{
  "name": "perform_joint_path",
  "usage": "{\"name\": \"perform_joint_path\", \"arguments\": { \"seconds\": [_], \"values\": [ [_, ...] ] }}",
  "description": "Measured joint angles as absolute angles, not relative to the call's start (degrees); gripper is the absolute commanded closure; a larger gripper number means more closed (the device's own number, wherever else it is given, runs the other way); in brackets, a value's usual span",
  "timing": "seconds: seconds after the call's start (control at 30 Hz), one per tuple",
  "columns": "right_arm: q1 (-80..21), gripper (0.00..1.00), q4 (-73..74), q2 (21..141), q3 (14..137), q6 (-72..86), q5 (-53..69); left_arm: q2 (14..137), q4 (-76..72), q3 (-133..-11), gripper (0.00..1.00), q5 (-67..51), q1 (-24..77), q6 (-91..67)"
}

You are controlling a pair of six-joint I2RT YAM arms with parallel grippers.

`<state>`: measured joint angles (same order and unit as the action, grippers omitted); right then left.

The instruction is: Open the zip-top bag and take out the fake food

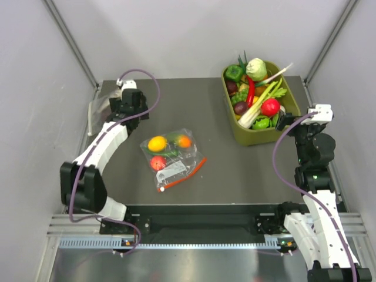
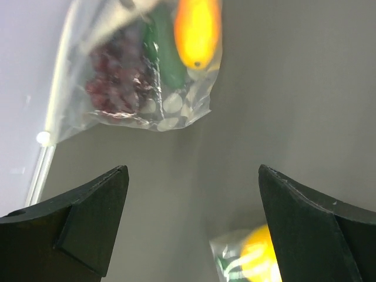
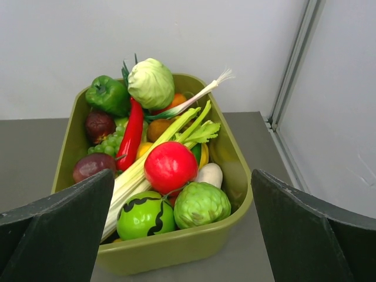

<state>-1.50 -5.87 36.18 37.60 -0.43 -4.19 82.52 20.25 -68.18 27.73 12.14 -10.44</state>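
I should first move my left gripper down to get its fingers around the near corner of the polka-dot bag by the yellow fruit, where the bag's film lies empty.
The polka-dot zip-top bag (image 2: 170, 114) lies at the top of the left wrist view. It holds a yellow mango-like fruit (image 2: 198, 29) with an orange end, a dark green cucumber piece (image 2: 167, 61) and a dark red grape cluster (image 2: 111, 88). In the top view the bag (image 1: 96, 110) lies at the table's back left edge, partly hidden by my left arm. My left gripper (image 2: 192, 173) (image 1: 120, 104) is open and empty, above the bare table just short of the bag. My right gripper (image 3: 182, 173) (image 1: 283, 120) is open and empty, facing the bin.
A plain clear bag with a red-orange zip strip (image 1: 170, 155) lies mid-table with small round yellow, orange and red fruits; its corner shows in the left wrist view (image 2: 235, 258). An olive-green bin (image 1: 258, 138) (image 3: 176, 252) full of toy produce stands at the back right. Enclosure walls are close on the left and right.
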Motion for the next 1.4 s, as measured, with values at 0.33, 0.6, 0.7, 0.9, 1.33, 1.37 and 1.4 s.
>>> {"name": "perform_joint_path", "arguments": {
  "seconds": [0.33, 0.6, 0.7, 0.9, 1.33, 1.37, 1.4],
  "values": [
    [-1.50, 0.00, -5.76, 36.27, 37.60, -0.43, -2.37, 101.56, 12.49, -70.98, 0.05, 33.80, 11.73, -8.12],
    [-1.50, 0.00, -5.72, 37.10, 37.60, -0.45, -1.19, 110.43, 7.70, -78.52, 0.20, 36.97, 10.11, -4.38],
    [-1.50, 0.00, -5.56, 37.65, 37.60, -0.43, -0.97, 113.25, 7.70, -80.53, 0.36, 37.12, 8.84, -3.73],
    [-1.50, 0.00, -5.34, 38.22, 37.60, -0.43, 0.19, 114.91, 8.36, -80.68, 0.94, 35.92, 7.31, -2.52],
    [-1.50, 0.00, -4.51, 39.00, 37.63, -0.45, 2.04, 109.82, 13.45, -81.28, 1.00, 23.38, 7.31, -4.08],
    [-1.50, 0.00, -4.51, 39.05, 37.63, -0.43, 2.35, 108.29, 13.80, -81.28, 1.00, 21.91, 7.31, -4.47],
    [-1.50, 0.00, -4.49, 39.09, 37.63, -0.45, 2.79, 106.19, 14.20, -81.28, 1.00, 19.99, 7.31, -4.89]
  ]
}}
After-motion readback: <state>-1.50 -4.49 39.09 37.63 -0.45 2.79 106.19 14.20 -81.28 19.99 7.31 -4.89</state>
